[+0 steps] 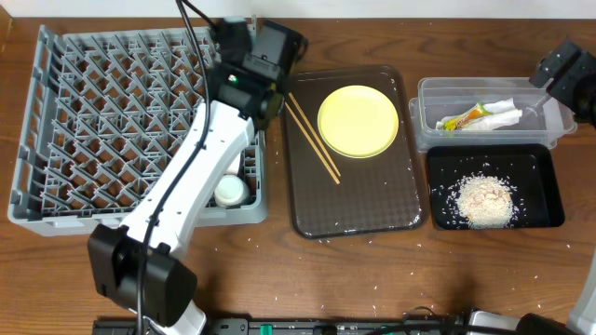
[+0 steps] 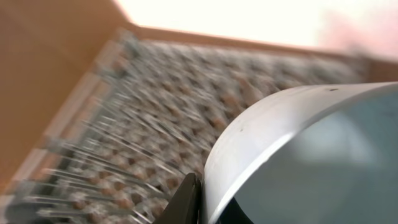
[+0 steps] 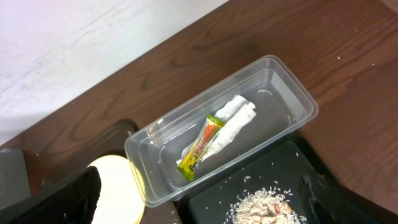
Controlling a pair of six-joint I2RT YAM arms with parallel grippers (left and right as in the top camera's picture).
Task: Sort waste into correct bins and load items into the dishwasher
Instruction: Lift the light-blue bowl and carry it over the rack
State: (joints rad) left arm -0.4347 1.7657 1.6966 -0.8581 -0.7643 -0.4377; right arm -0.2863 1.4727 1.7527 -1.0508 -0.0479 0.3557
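Note:
I should move my left gripper down and slightly outward and tilt it, to bring the pale bowl down onto the dish rack's wires (image 1: 168,78) (image 2: 194,116), as those rows are empty.
My left gripper (image 1: 270,46) is over the far edge of the grey dish rack (image 1: 93,112) and is shut on the rim of a pale bowl with a bluish-grey inside (image 2: 292,149); one finger (image 2: 189,199) presses against the rim. The arm hides this bowl in the overhead view. A small white cup (image 1: 230,191) stands in the rack. The yellow plate (image 1: 358,121) and chopsticks (image 1: 312,140) lie on the brown tray. The wrapper (image 3: 200,146) and napkin (image 3: 233,124) lie in the clear tub (image 3: 292,87). Rice (image 1: 484,200) sits in the black tray (image 1: 540,167). My right gripper (image 3: 199,208) is open and empty above the tub.
The brown serving tray (image 1: 354,205) lies between the rack and the bins. Loose rice grains are scattered on the wooden table in front. The left arm stretches across the rack's right side. A pale wall borders the table's far edge.

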